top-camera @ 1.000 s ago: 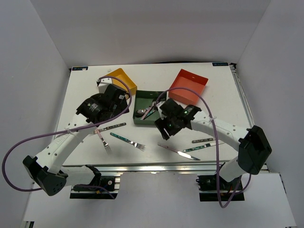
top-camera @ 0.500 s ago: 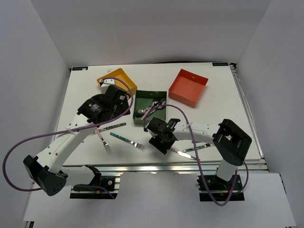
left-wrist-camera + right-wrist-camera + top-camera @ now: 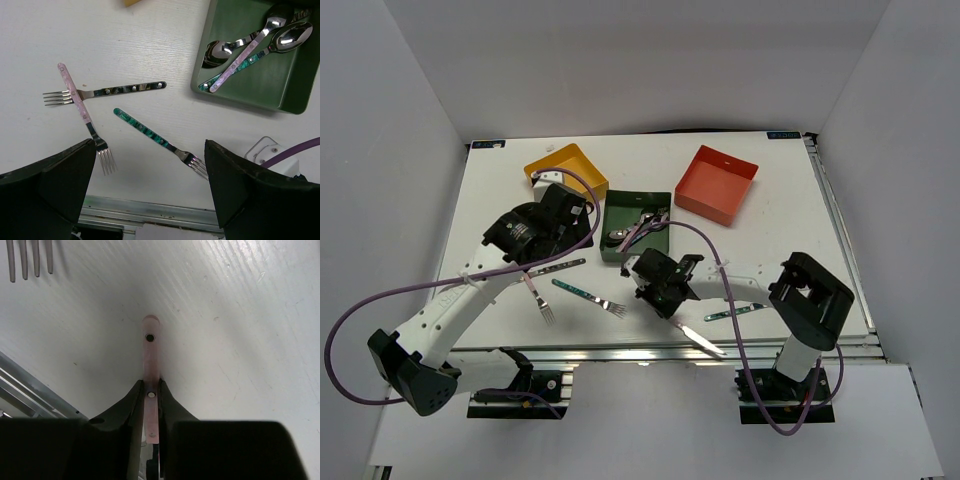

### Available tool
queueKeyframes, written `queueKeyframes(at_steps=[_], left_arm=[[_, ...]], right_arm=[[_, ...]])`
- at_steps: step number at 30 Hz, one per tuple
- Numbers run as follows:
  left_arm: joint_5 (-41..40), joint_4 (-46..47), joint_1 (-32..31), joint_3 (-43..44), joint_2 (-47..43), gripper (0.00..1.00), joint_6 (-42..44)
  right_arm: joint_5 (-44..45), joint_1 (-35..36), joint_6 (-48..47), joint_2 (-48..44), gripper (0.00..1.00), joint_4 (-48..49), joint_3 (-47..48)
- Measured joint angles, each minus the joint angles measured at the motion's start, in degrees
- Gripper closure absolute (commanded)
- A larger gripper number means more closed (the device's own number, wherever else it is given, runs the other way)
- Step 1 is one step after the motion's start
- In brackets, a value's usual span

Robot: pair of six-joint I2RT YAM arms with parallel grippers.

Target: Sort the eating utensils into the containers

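Observation:
The red-orange container (image 3: 715, 170) is empty while the green one holds spoons, so I will move my right gripper up and outward past the dark green container (image 3: 638, 225) and over the empty one.
My right gripper (image 3: 660, 300) is shut on the pink handle (image 3: 151, 355) of a knife, low over the table near the front edge. Its blade (image 3: 698, 338) sticks out toward the front right. My left gripper (image 3: 560, 215) hangs open and empty (image 3: 150, 145) above three forks: a pink-handled one (image 3: 80, 107), a dark-handled one (image 3: 115, 91) crossing it, and a teal one (image 3: 155, 137). The dark green container (image 3: 638, 225) holds three spoons (image 3: 250, 47). The yellow container (image 3: 570, 165) stands at the back left, the red-orange one (image 3: 718, 183) at the back right.
A teal-handled utensil (image 3: 735, 312) lies right of my right gripper, partly under the arm. Fork tines (image 3: 30, 257) show at the top left of the right wrist view. The table's metal front rail (image 3: 620, 352) runs just in front of the forks and knife.
My right arm swung from the dark green container down to the front of the table and shut its jaws on the pink knife handle; the knife shifted slightly. The left arm barely moved.

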Motion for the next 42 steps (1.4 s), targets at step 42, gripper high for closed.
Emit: queueKeyframes(at_steps=[42], left_arm=[[0.55, 0.76, 0.0, -4.87, -1.62, 0.02, -2.23]], right_arm=[[-3.26, -48.81, -0.04, 27.63, 1.0, -7.69, 68.39]])
